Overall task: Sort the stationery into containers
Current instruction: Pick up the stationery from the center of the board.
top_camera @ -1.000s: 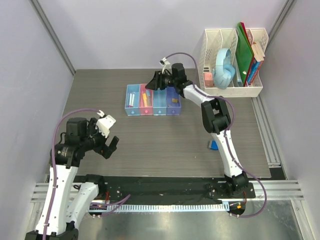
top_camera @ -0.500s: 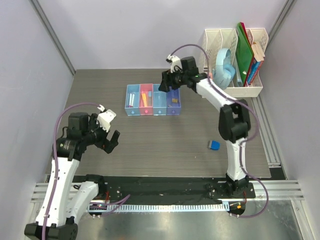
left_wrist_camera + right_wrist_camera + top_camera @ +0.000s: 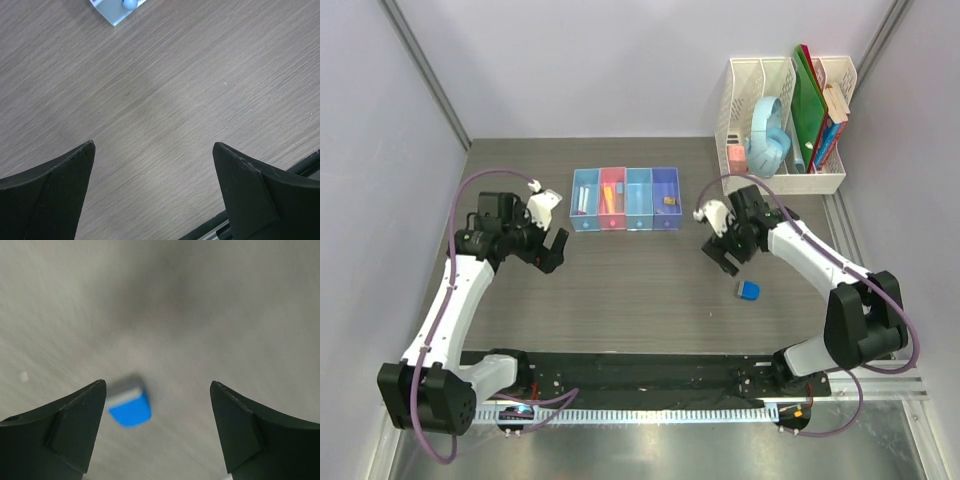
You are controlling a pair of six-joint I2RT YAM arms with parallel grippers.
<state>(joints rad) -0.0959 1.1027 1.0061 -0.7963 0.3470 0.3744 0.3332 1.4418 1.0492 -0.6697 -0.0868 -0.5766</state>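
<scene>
The robot's right gripper next needs to go back over the blue wedge-shaped piece (image 3: 748,291) (image 3: 129,407) and then lower around its sides, since the piece lies nearer the metal bar than the gripper's open fingers.
The four joined bins (image 3: 625,225) stand at the middle back of the table: light blue, pink, light blue, purple-blue. A pale blue stick (image 3: 582,197) lies in the leftmost bin, a yellow marker (image 3: 610,200) in the pink one, and a small beige block (image 3: 670,200) in the purple-blue one. The blue wedge-shaped piece (image 3: 748,290) lies on the table right of centre. My right gripper (image 3: 723,257) is open and empty just above and left of it. In the right wrist view the wedge (image 3: 129,407) sits blurred near the left finger of that gripper (image 3: 157,384). My left gripper (image 3: 554,250) is open and empty left of the bins, over bare table (image 3: 152,146).
A tall white mesh file rack (image 3: 820,182) with green folders, books and a light blue object stands at the back right. A corner of the leftmost bin (image 3: 117,10) shows at the top of the left wrist view. A metal rail (image 3: 650,385) runs along the near edge.
My right arm has pulled back from over the bins and come down near the blue wedge. My left arm has moved away from the near edge towards the bins, still open.
</scene>
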